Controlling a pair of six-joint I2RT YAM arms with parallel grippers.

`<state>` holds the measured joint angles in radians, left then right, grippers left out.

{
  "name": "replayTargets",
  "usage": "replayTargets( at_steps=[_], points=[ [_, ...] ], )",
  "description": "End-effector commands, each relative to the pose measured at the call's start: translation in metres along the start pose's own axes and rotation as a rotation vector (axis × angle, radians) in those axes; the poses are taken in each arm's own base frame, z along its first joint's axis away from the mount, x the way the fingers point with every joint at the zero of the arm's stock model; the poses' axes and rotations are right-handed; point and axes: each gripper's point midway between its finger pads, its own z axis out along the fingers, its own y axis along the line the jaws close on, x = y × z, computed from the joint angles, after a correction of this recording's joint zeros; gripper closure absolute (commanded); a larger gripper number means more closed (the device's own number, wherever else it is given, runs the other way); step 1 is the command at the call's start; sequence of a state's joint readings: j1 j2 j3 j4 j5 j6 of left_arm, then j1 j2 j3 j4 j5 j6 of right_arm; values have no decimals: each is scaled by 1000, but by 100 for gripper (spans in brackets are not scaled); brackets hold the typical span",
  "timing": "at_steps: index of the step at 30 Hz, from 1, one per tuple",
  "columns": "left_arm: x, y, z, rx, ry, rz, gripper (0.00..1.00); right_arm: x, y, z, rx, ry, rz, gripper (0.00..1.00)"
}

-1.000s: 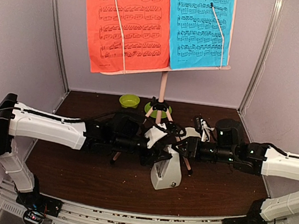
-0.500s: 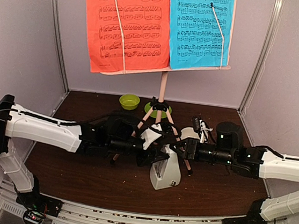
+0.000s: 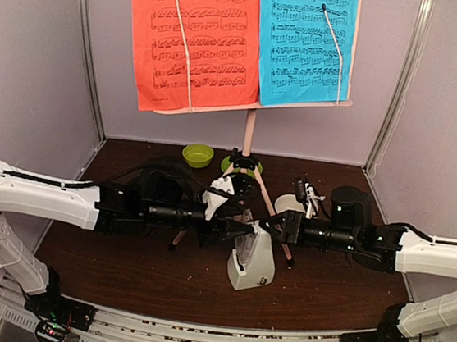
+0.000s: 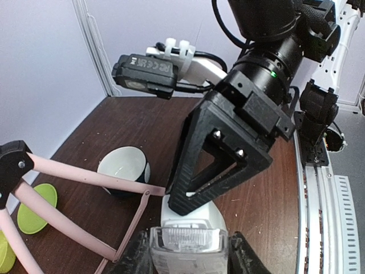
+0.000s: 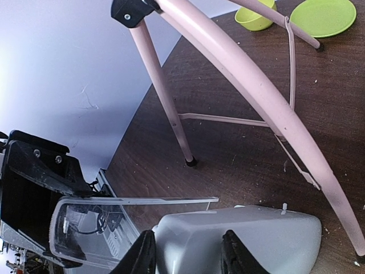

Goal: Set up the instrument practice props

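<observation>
I should move my left gripper to its left in the top view, go down and release the cover (image 4: 185, 242), as the tabletop there is clear of the tripod.
The pale pink music stand (image 3: 248, 132) stands at the back with a red sheet (image 3: 198, 35) and a blue sheet (image 3: 305, 39) on its desk. The white-grey metronome (image 3: 252, 264) stands in front of the tripod legs. My right gripper (image 3: 272, 224) is shut on the metronome's upper body (image 5: 245, 240), with a finger on each side of it (image 5: 188, 254). My left gripper (image 3: 234, 229) is shut on the metronome's clear cover (image 4: 185, 242), held just off the body's front. The cover also shows in the right wrist view (image 5: 114, 222).
A green bowl (image 3: 197, 154) and a green plate (image 3: 230, 167) lie behind the tripod. A white bowl with a black base (image 4: 122, 168) sits right of the legs. Pink tripod legs (image 5: 239, 74) pass close behind both grippers. Grey walls close in the back and both sides.
My left arm has drawn back to the left, and the clear cover has come away from the metronome's front. My right gripper stays on the metronome.
</observation>
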<state>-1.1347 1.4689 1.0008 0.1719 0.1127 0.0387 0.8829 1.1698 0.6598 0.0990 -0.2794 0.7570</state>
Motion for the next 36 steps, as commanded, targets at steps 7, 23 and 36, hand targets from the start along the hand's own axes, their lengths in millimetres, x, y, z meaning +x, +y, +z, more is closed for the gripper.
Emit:
replayTargets(
  at_steps=[7, 23, 36],
  points=[
    [12, 15, -52, -98, 46, -159, 95, 58, -55, -1, 235, 275, -15, 50],
    [85, 145, -172, -551, 345, -552, 93, 3, 4, -3, 97, 180, -79, 24],
    [169, 277, -146, -696, 631, -782, 94, -29, 33, -6, 42, 122, -67, 9]
  ],
)
